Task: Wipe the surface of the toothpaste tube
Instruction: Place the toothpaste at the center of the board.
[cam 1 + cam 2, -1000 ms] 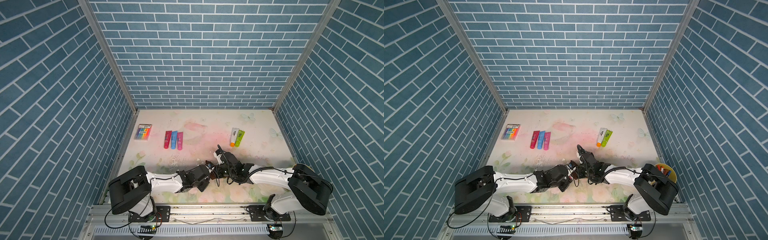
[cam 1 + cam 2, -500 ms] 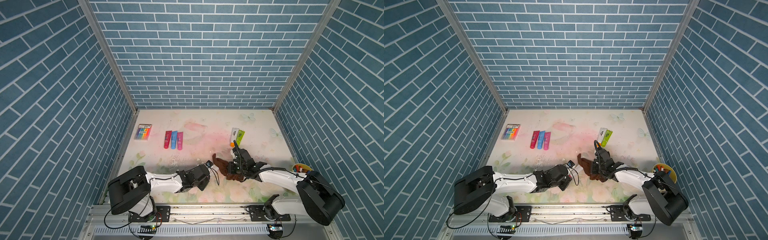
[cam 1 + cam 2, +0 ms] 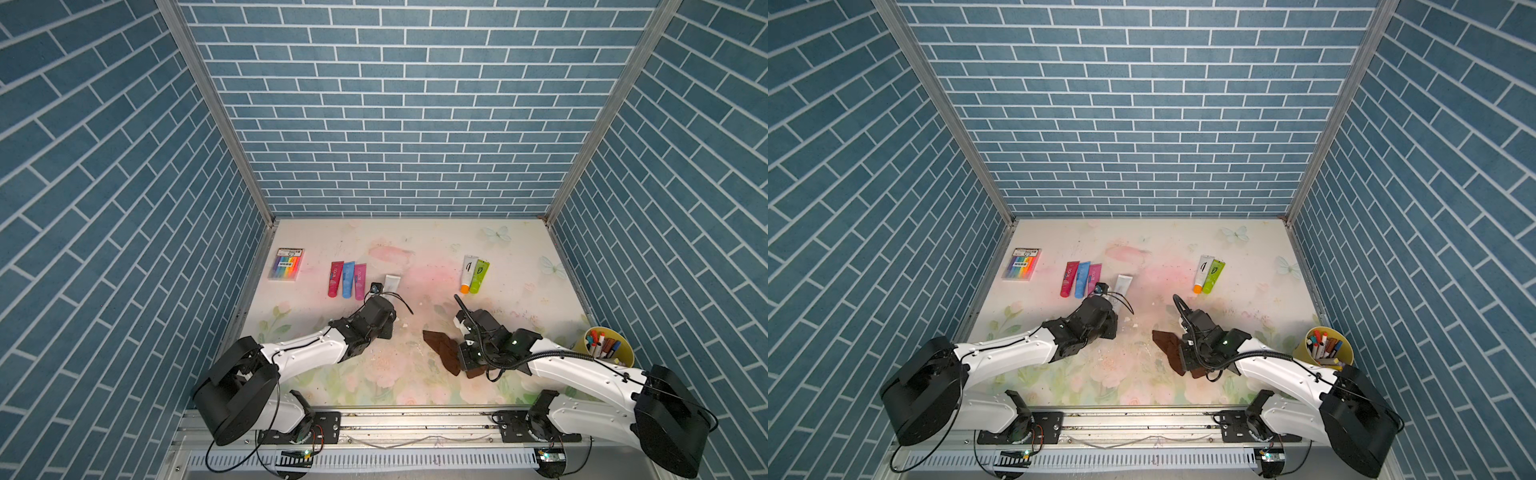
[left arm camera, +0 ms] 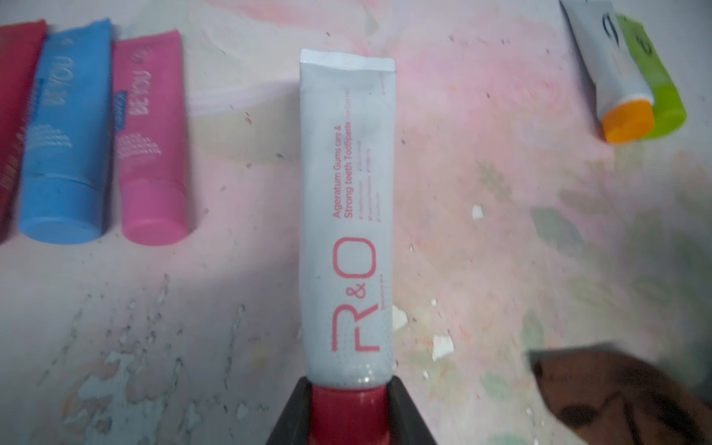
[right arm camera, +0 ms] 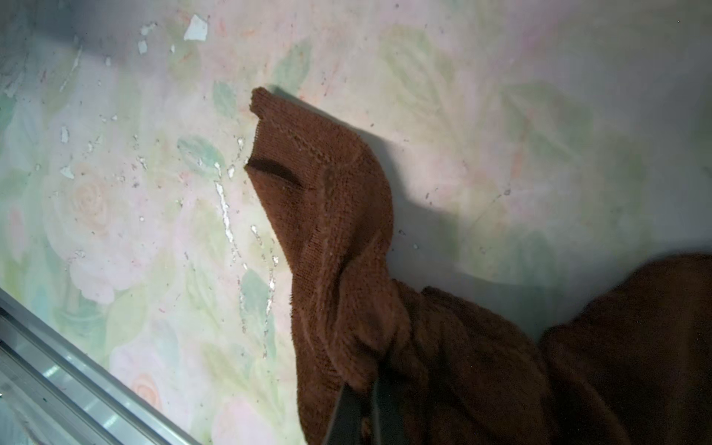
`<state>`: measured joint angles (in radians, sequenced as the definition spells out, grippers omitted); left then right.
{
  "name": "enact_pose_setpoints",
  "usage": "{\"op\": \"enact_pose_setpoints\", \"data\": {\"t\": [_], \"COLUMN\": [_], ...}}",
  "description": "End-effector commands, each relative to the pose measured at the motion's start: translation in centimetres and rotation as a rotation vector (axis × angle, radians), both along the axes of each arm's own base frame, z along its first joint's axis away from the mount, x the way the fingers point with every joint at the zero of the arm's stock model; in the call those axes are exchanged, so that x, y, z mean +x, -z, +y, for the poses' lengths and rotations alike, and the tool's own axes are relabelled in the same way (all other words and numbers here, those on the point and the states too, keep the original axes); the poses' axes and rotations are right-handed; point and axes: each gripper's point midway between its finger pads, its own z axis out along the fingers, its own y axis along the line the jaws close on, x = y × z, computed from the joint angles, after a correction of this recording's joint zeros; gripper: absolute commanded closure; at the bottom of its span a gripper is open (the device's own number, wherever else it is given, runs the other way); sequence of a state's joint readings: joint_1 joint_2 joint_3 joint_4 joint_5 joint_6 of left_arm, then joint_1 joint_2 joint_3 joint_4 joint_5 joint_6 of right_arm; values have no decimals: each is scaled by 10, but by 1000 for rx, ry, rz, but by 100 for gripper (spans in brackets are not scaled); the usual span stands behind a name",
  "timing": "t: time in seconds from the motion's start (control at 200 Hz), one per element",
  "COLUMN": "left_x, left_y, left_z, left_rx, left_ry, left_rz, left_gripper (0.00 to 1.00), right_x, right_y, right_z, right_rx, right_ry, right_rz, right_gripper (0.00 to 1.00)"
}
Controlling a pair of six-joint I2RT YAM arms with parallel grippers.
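Note:
The open tabletop beside the pink tube is outward and below, so the left gripper will next reach outward, lower the tube and let go of the cap.
The toothpaste tube is white with red "R&O" lettering and a red cap. My left gripper is shut on that cap, one black finger on each side. In both top views the tube sticks out past the left gripper toward the back wall, just right of the pink tube. I cannot tell whether it rests on the table. My right gripper is shut on a brown cloth, which droops onto the floral table at the front right, well apart from the tube.
Red, blue and pink tubes lie side by side at the left. A marker pack lies further left. A white tube with an orange cap and a green tube lie at the back right. A yellow cup of markers stands at the right edge.
The two grippers were together at the front centre. The right arm has pulled away rightward with the cloth. The left arm has carried the tube back toward the coloured tubes.

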<state>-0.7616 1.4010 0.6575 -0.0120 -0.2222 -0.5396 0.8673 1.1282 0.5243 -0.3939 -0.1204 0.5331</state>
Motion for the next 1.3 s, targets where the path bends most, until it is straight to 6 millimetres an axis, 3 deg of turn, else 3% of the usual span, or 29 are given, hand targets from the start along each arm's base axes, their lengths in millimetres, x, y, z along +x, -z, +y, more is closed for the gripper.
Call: {"op": "enact_pose_setpoints", "data": {"t": [0.0, 0.175, 0.325, 0.7, 0.945, 0.995, 1.155, 1.295], "left_x": [26, 53, 68, 83, 87, 88, 86, 82], "left_y": [-15, -2, 7, 39, 47, 47, 47, 35], "left_z": [2, 24, 28, 39, 46, 46, 46, 43], "left_rx": [-6, 3, 28, 66, 74, 72, 73, 41], "left_ry": [-86, -177, -209, -286, -313, -314, -311, -302], "left_rz": [-18, 39, 74, 140, 158, 160, 172, 159], "left_gripper": [100, 100, 100, 100, 91, 87, 56, 34], "right_x": [-9, -6, -6, -7, -6, -7, -7, -6], "right_y": [-2, -11, -12, -14, -14, -14, -13, -13], "right_z": [-6, -11, -12, -11, -11, -11, -11, -11], "right_rx": [-31, -15, -20, -25, -26, -27, -35, -37], "right_ry": [-62, -38, -34, -41, -41, -44, -45, -43], "right_rz": [-52, -116, -132, -154, -160, -159, -156, -160], "right_gripper": [100, 100, 100, 100, 100, 100, 100, 100]}}
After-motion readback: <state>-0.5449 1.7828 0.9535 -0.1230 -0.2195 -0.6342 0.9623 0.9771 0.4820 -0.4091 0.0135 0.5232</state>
